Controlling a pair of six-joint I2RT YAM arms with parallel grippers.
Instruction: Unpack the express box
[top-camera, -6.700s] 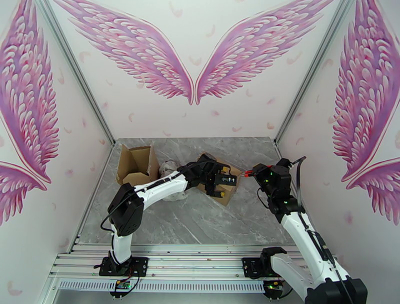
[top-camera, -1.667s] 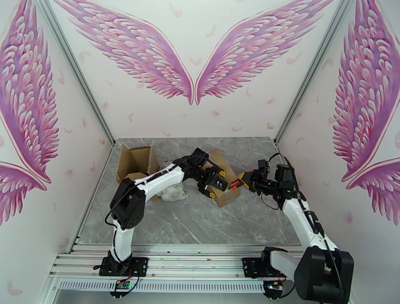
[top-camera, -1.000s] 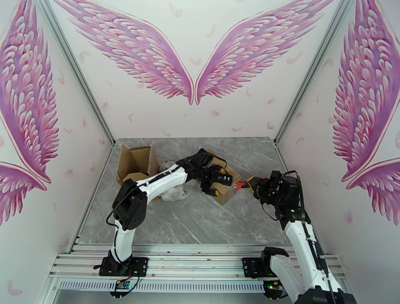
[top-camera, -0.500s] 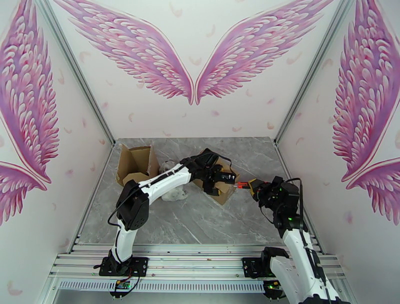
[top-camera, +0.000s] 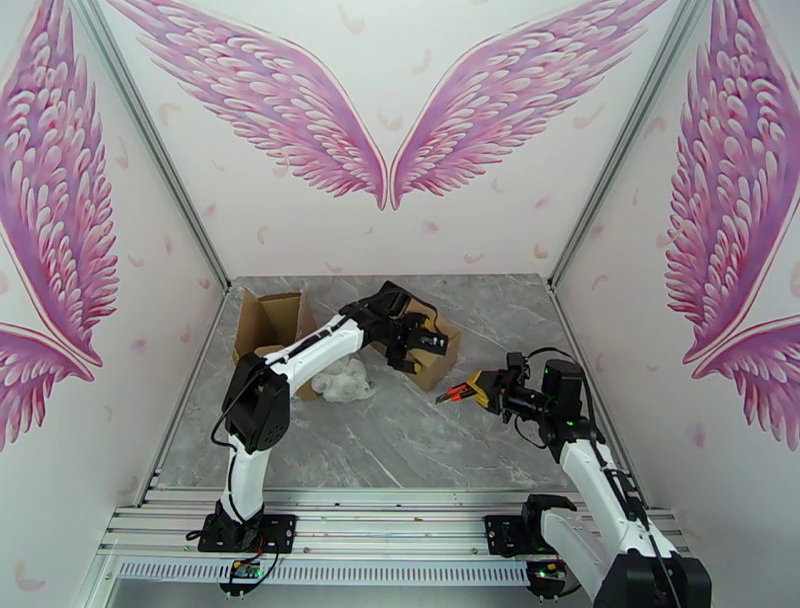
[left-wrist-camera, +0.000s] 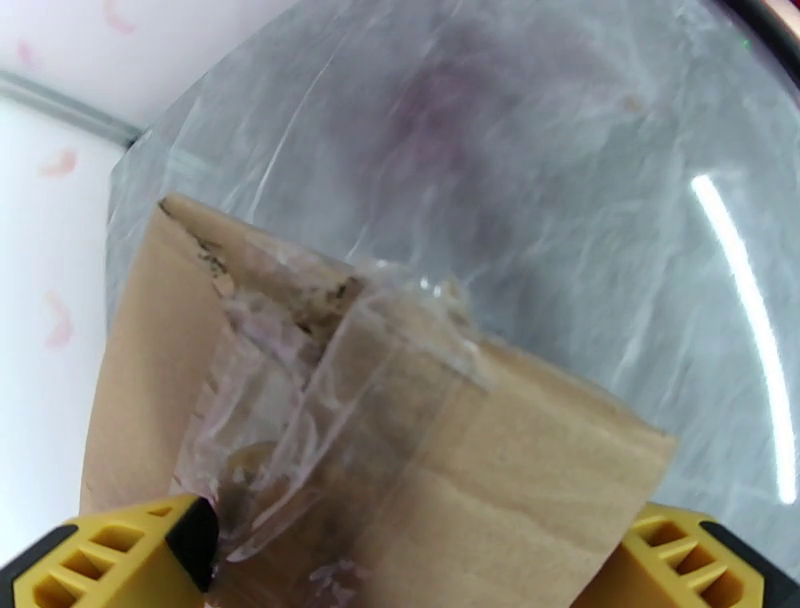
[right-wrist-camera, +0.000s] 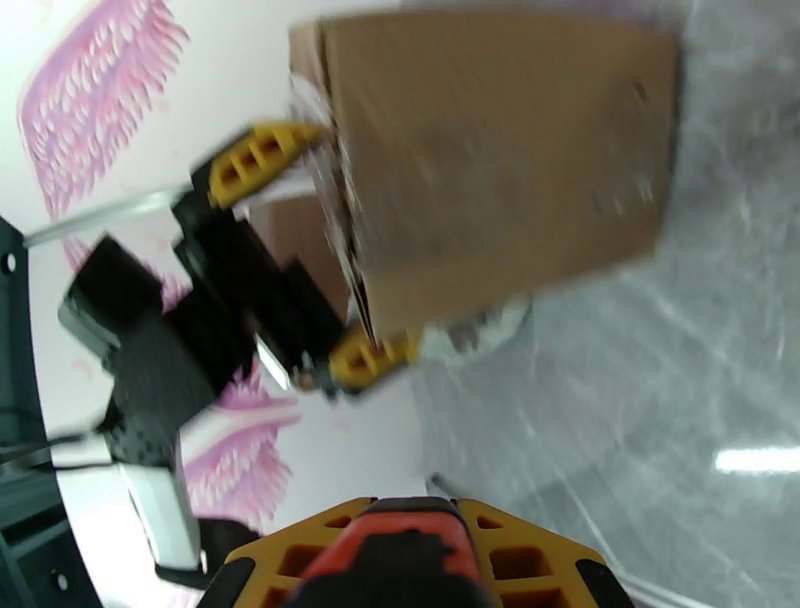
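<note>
Bare tabletop beside the express box (top-camera: 438, 362) lies below and outward of the red-handled tool, so the robot's right gripper needs to lower outward next to release the tool.
The express box (top-camera: 438, 362) is brown cardboard and lies mid-table. My left gripper (top-camera: 415, 345) spans it from the left with jaws spread wide. In the left wrist view the box (left-wrist-camera: 500, 470) sits between the yellow fingertips (left-wrist-camera: 120, 550), and a strip of clear tape (left-wrist-camera: 380, 360) is peeling off its top edge. The right wrist view looks at the box (right-wrist-camera: 500, 150) with the left gripper's fingers (right-wrist-camera: 255, 160) against two opposite sides. My right gripper (top-camera: 480, 385) is shut on a red-handled tool (top-camera: 450, 395), a short way off the box's near right corner. That tool (right-wrist-camera: 400, 550) shows between its fingers.
An opened cardboard box (top-camera: 268, 325) stands at the back left. Crumpled white plastic wrap (top-camera: 340, 380) lies between it and the express box. The marble table (top-camera: 400, 450) is bare toward the near edge. White walls close in on both sides.
The right gripper has drawn the red-handled tool away from the box, toward the near side. The left gripper has shifted the box back and to the left.
</note>
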